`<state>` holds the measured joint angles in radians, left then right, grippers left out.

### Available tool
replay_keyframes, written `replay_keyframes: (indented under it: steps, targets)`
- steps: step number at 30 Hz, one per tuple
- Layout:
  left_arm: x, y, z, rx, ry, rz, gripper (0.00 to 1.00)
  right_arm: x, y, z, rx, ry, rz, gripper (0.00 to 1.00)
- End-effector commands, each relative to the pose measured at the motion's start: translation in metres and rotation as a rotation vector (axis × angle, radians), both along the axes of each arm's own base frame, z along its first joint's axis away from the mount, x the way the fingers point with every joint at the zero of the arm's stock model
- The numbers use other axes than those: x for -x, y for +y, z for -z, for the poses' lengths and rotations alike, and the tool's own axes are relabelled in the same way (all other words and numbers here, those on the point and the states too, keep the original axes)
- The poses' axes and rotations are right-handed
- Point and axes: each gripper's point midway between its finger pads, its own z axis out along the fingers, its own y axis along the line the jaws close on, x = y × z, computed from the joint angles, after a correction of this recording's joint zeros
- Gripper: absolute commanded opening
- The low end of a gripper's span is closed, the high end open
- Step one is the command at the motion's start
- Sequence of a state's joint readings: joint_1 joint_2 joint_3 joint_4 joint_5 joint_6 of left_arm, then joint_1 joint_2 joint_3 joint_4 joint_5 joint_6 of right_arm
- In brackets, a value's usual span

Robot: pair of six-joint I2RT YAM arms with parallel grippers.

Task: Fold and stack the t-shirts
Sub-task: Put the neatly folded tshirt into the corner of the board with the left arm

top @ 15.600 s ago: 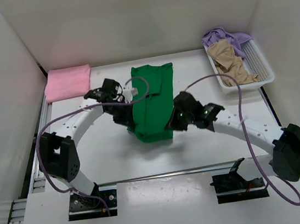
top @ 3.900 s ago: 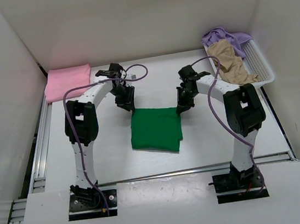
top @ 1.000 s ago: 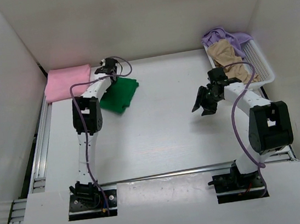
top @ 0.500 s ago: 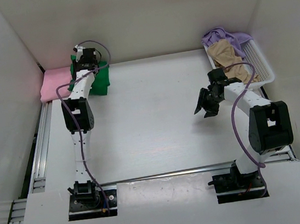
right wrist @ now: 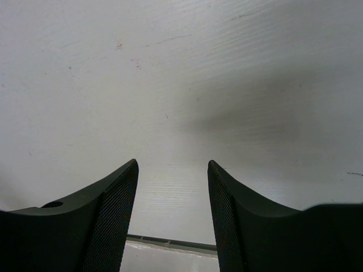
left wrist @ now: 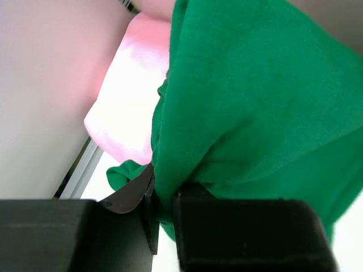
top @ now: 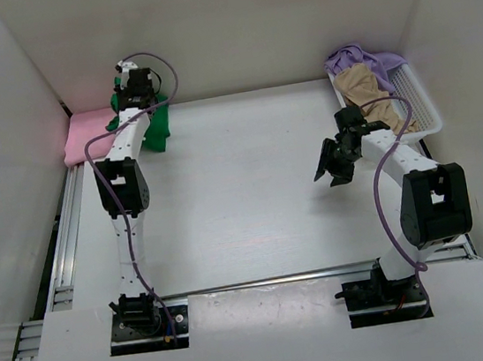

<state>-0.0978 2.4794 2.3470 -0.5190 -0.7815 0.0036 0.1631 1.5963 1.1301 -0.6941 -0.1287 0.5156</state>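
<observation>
The green t-shirt's fold shifts to the left in the top view over the pink t-shirt (top: pixel 90 135) next, carried by my left gripper. The green t-shirt still hangs mostly beside it.
My left gripper (top: pixel 132 104) is stretched into the far left corner, shut on a fold of the dark green t-shirt (top: pixel 154 128). In the left wrist view the green cloth (left wrist: pixel 255 102) is pinched between the jaws of that gripper (left wrist: pixel 164 209) and hangs partly over the folded pink t-shirt (left wrist: pixel 133 107). The pink t-shirt (top: pixel 84 137) lies against the left wall. At the right of the table my right gripper (top: pixel 327 169) is open, and its wrist view shows nothing but bare table between its fingers (right wrist: pixel 172 170). The tan t-shirt (top: pixel 369 97) and lavender t-shirt (top: pixel 359 56) lie crumpled in the basket.
The white mesh basket (top: pixel 424 112) stands at the back right against the wall. White walls close in the left, back and right sides. A metal rail (top: pixel 63 248) runs along the table's left edge.
My left gripper has carried the green t-shirt left and back, from the middle of the table to the corner by the pink t-shirt. The right arm has let go of the shirt and drawn back to the right.
</observation>
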Motion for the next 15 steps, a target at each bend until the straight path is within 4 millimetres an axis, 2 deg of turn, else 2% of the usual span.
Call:
replay_keyframes:
  steps: [1, 2, 4, 5, 6, 11, 13, 15]
  targets:
    - [-0.003, 0.003, -0.085, 0.015, -0.193, -0.014, 0.1, -0.004, -0.004, -0.006, 0.02, -0.007, -0.003, 0.57]
    - [-0.002, 0.012, -0.08, 0.009, -0.185, -0.036, 0.1, -0.004, -0.005, -0.006, 0.023, -0.009, -0.012, 0.57]
    - [0.0, 0.02, -0.086, 0.008, -0.195, -0.048, 0.1, -0.002, -0.007, -0.003, 0.034, -0.001, -0.008, 0.57]
    - [0.001, 0.02, -0.082, 0.008, -0.186, -0.048, 0.1, -0.002, -0.007, -0.003, 0.034, -0.001, -0.008, 0.57]
    - [0.004, 0.025, -0.094, 0.013, -0.204, -0.048, 0.1, -0.002, -0.007, -0.003, 0.034, -0.001, -0.008, 0.57]
    - [0.005, 0.028, -0.106, 0.024, -0.231, -0.04, 0.1, -0.003, -0.005, 0.0, 0.027, 0.011, -0.012, 0.57]
    - [0.005, 0.043, -0.102, 0.021, -0.227, -0.064, 0.1, -0.003, -0.005, 0.0, 0.027, 0.011, -0.012, 0.57]
    - [0.006, 0.05, -0.102, 0.02, -0.227, -0.075, 0.1, -0.006, -0.005, -0.003, 0.026, 0.002, -0.012, 0.57]
